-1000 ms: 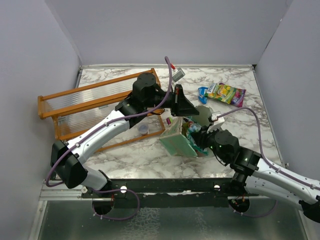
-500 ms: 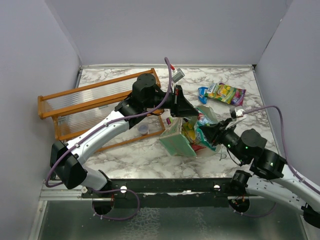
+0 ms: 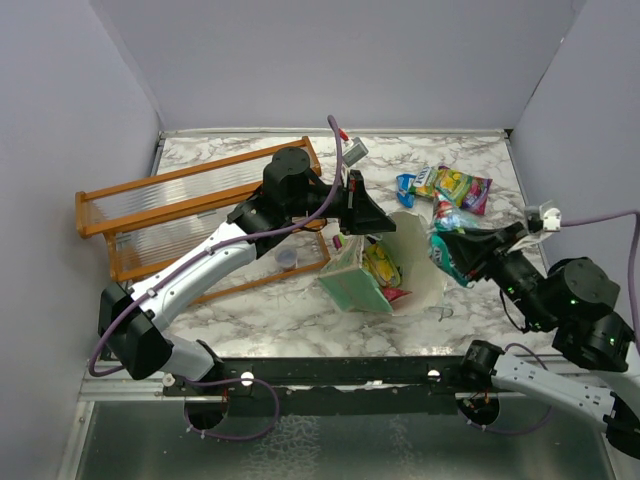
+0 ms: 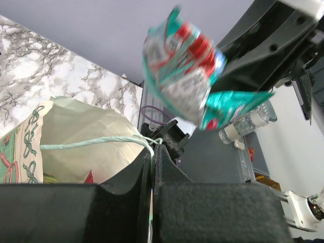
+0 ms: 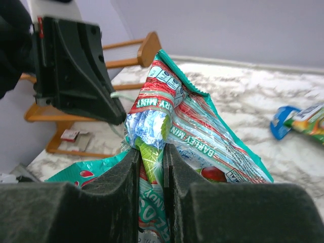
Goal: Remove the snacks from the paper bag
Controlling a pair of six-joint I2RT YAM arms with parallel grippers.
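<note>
Next, my right gripper turns outward, then lowers the teal-white packet [image 3: 448, 252] over the green-yellow and purple packet before opening.
The mint-green paper bag [image 3: 352, 283] lies tilted mid-table, its cream mouth [image 3: 418, 275] facing right with a yellow-green packet [image 3: 382, 266] inside. My left gripper [image 3: 383, 226] is shut on the bag's string handle [image 4: 96, 143] and holds the mouth up. My right gripper [image 3: 468, 250] is shut on a teal-white packet [image 3: 448, 252], lifted clear to the right of the bag; the packet shows close in the right wrist view [image 5: 174, 126] and the left wrist view [image 4: 185, 71]. A green-yellow and purple packet [image 3: 455, 186] and a blue one [image 3: 406, 184] lie at the back right.
An orange wooden rack [image 3: 190, 215] stands at the left, under the left arm. A small purple-capped thing [image 3: 287, 260] lies by its front. Grey walls close the table on three sides.
My right gripper has pulled back to the right and upward, drawing the teal-white packet out of the bag's mouth. The left gripper has kept hold of the handle.
</note>
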